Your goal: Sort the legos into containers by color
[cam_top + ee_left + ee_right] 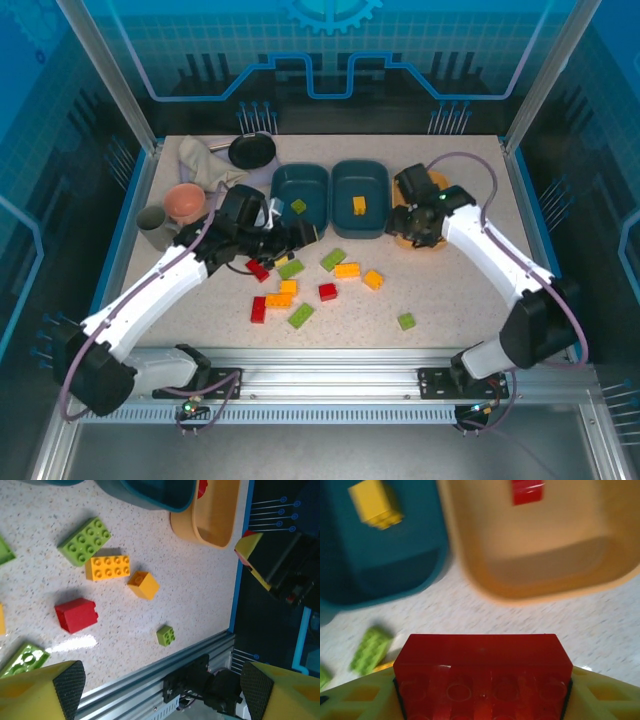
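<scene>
A red brick already lies in the yellow-orange container. My right gripper will move outward and down into that container and let go of the red lego [482, 672] there.
My right gripper [482, 680] is shut on a red lego [482, 672], held just short of the yellow-orange container [545, 580], which has one red brick [527, 491] in it. In the top view that gripper [413, 222] hangs over the same container [402, 238]. The two teal containers [300, 180] [361, 178] hold a green brick [298, 206] and a yellow brick [359, 205]. My left gripper [300, 236] is open and holds nothing, above the loose legos: red [76, 614], green [84, 541], yellow-orange [107, 567] and a small green one [165, 635].
A pink bowl [183, 203], a grey cup [153, 225], a crumpled cloth [205, 160] and a black pan [252, 150] sit at the back left. The metal rail [330, 360] runs along the table's near edge.
</scene>
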`<state>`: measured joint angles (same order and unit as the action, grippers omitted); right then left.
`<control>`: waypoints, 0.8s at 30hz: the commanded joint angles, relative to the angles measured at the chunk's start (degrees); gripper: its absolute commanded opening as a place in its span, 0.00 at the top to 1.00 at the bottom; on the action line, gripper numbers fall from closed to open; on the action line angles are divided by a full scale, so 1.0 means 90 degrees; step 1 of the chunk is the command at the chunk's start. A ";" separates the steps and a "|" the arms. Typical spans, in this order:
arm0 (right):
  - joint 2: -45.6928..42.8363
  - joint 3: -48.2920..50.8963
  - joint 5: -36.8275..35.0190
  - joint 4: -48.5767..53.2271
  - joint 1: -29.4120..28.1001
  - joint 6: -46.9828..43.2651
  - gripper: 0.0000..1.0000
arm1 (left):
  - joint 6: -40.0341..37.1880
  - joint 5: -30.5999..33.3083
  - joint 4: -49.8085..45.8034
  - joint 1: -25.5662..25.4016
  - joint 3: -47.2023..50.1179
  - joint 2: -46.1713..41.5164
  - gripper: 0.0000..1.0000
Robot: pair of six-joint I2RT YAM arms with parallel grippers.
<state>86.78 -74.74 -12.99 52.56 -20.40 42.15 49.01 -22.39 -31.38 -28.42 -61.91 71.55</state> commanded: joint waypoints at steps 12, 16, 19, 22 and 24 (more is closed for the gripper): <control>0.3319 -0.1670 0.1206 0.0077 0.1412 -0.1556 0.42 | -0.0055 0.0143 0.0281 -0.0285 -0.1138 0.1560 0.17; 0.3559 -0.1863 0.1279 0.0134 0.1496 -0.1608 0.31 | -0.0075 0.0235 0.0198 -0.0375 -0.1119 0.1637 0.17; 0.3529 -0.1949 0.1258 0.0228 0.1497 -0.1646 0.23 | -0.0066 0.0317 0.0109 -0.0421 -0.1086 0.1644 0.17; 0.3240 -0.1948 0.1212 0.0278 0.1496 -0.1643 0.19 | -0.0075 0.0369 0.0033 -0.0474 -0.1062 0.1603 0.17; 0.2943 -0.1923 0.1167 0.0306 0.1496 -0.1635 0.19 | -0.0092 0.0443 -0.0054 -0.0514 -0.1031 0.1564 0.17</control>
<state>117.97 -90.74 -3.33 53.15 -7.51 27.99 49.15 -19.90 -29.67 -32.27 -70.15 86.21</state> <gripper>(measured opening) 0.812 0.828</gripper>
